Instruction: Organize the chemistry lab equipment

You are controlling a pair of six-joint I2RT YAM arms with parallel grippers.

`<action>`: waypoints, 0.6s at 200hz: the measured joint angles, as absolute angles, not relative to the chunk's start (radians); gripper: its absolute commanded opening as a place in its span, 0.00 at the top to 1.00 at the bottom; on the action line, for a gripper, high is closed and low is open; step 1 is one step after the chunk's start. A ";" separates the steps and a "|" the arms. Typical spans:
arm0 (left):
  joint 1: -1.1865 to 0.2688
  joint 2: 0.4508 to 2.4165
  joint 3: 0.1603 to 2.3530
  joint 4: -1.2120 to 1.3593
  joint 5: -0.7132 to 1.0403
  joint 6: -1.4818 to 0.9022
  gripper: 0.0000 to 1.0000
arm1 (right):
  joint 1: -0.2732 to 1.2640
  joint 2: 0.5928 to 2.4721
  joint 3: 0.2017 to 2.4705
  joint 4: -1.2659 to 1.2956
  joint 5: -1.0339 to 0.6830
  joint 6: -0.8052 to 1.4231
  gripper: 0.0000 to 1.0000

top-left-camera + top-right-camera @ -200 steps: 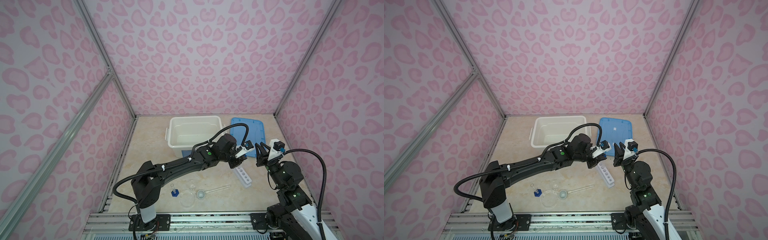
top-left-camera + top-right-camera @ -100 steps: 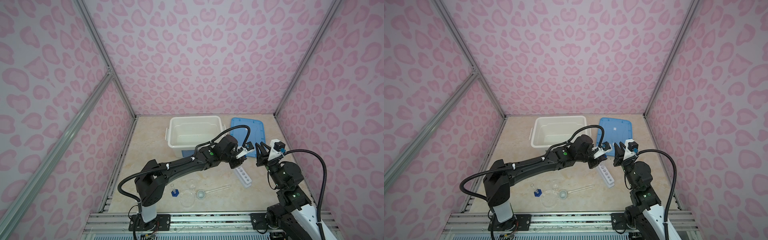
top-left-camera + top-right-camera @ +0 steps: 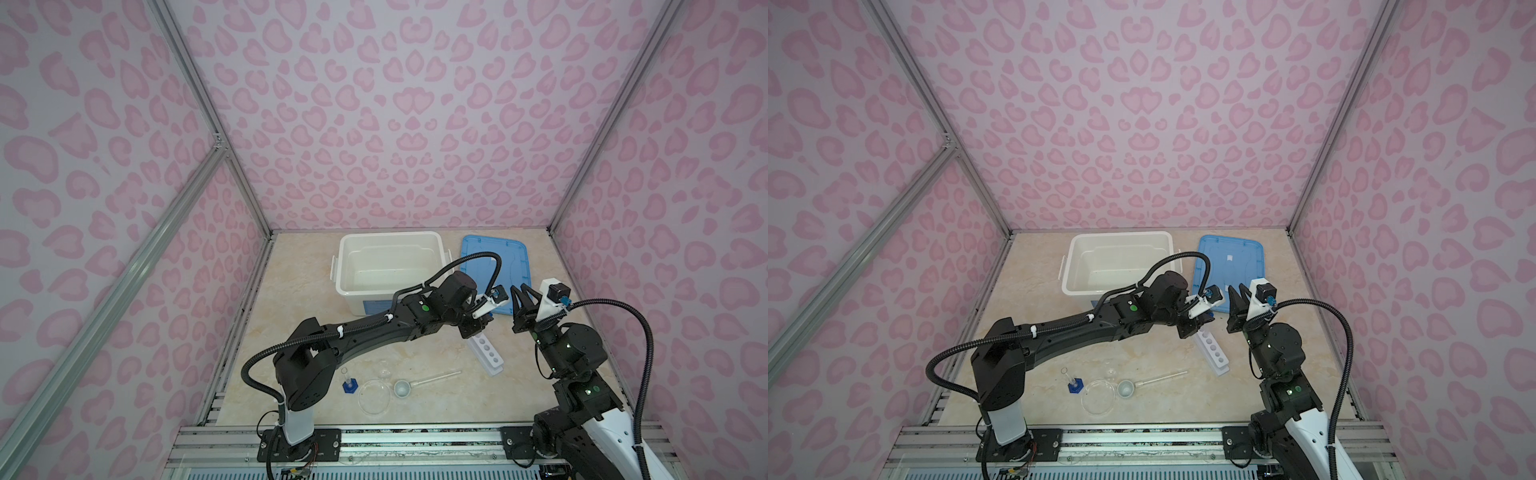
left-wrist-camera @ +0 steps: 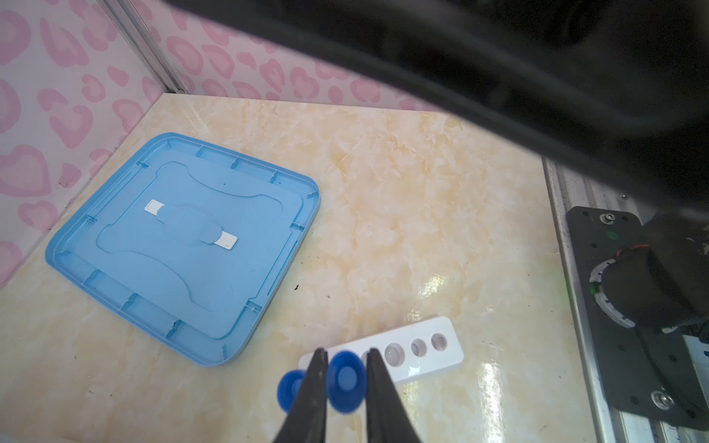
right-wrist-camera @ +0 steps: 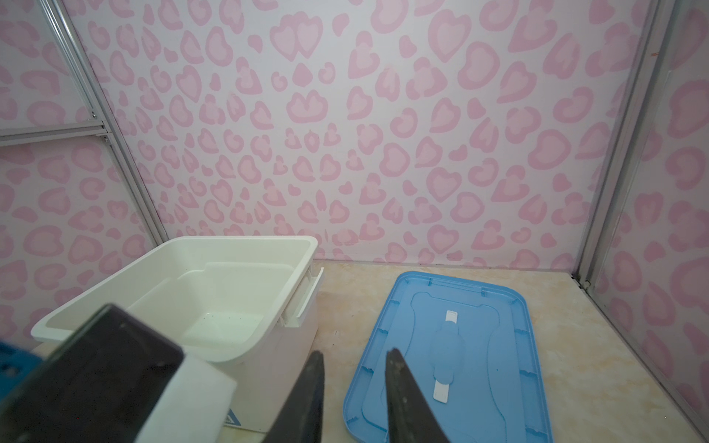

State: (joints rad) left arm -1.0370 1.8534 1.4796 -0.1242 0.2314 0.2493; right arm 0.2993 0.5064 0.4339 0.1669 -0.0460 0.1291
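Observation:
The left gripper should next move down toward the far end of the white rack and let go of the clear test tube, since the tube hangs over the row of holes.
My left gripper [image 4: 346, 351] is shut on a clear test tube below its blue cap [image 4: 345, 381], over the far end of the white six-hole rack [image 4: 422, 353]; the cap hides the hole under it. A second blue cap [image 4: 291, 389] shows just beside it at the rack's end. In both top views the left gripper [image 3: 478, 322] [image 3: 1200, 322] reaches across to the rack [image 3: 488, 353] [image 3: 1214, 353]. My right gripper [image 3: 524, 297] [image 5: 355, 353] hangs open and empty, raised beside the rack.
Near the front edge lie a long-handled pale spoon, a round clear dish [image 3: 374, 397], a small clear cup [image 3: 384, 370] and a blue-based cylinder [image 3: 348, 384]. The white bin [image 3: 390, 237] and its blue lid [image 3: 494, 257] sit at the back.
The left arm has shifted slightly while holding the tube over the rack's far end. The right arm has stayed where it was.

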 measured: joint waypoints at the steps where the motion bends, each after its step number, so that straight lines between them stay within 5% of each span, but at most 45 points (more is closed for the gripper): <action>1: -1.037 1.853 1.480 -0.124 0.231 0.249 0.88 | 0.299 0.506 0.434 0.167 -0.046 0.129 0.72; 120: -1.037 1.877 1.459 -0.090 0.211 0.236 0.86 | 0.299 0.508 0.432 0.167 -0.050 0.139 0.72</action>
